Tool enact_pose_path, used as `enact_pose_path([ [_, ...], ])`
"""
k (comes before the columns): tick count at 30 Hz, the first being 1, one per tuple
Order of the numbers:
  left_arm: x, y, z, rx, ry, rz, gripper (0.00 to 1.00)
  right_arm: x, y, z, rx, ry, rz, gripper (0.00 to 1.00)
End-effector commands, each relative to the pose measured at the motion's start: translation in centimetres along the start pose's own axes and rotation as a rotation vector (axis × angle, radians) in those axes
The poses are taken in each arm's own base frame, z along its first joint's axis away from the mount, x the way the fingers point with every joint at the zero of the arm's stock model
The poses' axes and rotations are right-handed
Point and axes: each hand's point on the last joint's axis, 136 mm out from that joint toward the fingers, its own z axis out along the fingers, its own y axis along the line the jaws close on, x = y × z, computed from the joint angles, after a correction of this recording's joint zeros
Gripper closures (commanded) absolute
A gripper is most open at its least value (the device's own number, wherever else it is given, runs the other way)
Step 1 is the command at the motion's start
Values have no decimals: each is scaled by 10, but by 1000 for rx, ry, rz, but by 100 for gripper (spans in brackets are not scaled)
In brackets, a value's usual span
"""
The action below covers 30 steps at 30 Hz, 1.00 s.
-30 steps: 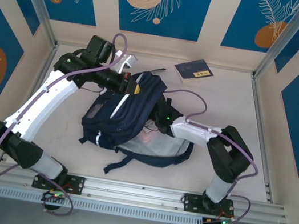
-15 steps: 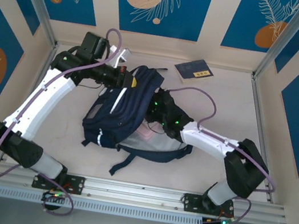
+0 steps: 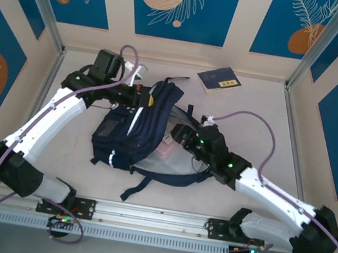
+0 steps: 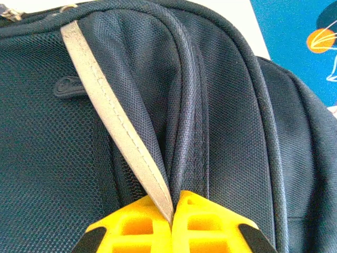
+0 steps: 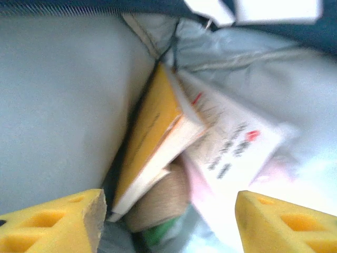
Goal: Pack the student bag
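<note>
The yellow book and white booklet already lie inside, so the robot's left gripper should lower the pinched fold of bag fabric toward the bag's opening and release it.
The student bag, dark navy with a pale reflective stripe, lies on the table's middle with its mouth facing right. My left gripper is at the bag's top edge. In the left wrist view this gripper is shut on a fold of bag fabric and the grey stripe. My right gripper is at the bag's mouth. In the right wrist view it stands open with nothing between its fingers, facing the grey lining. Inside lie a yellow book, a white booklet and a tan roll.
A dark blue book lies on the table at the back, right of the bag. The bag's straps trail toward the near rail. Patterned walls enclose the table on three sides.
My right arm, already in the bag's mouth, drew back out of it, its elbow swinging down to the right. The left gripper kept its hold and shifted slightly.
</note>
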Motion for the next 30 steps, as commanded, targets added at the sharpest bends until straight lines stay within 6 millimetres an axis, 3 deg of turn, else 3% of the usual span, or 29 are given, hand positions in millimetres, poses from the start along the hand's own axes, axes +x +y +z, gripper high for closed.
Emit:
enact_pose_path([
  [1,-4,38,16,-127,-41,-34,100,-16,-55,-25,191,-94,-94,44],
  [4,-2,62,25,-214,-49,-61,100,-38,-65,-41,218,-126,-98,56],
  [8,7,103,31,-370,-67,-125,100,-65,-70,-45,288,-119,-103,57],
  [16,19,153,57,-473,-47,-229,100,-104,-80,-6,325,-2,-12,65],
  [18,17,153,60,-475,-34,-211,99,-116,-87,4,332,-1,18,65],
  [23,12,136,51,-452,-29,-204,54,-147,-103,39,277,11,207,58],
  [30,5,75,13,-335,-61,-60,37,-184,-140,98,257,3,534,45],
])
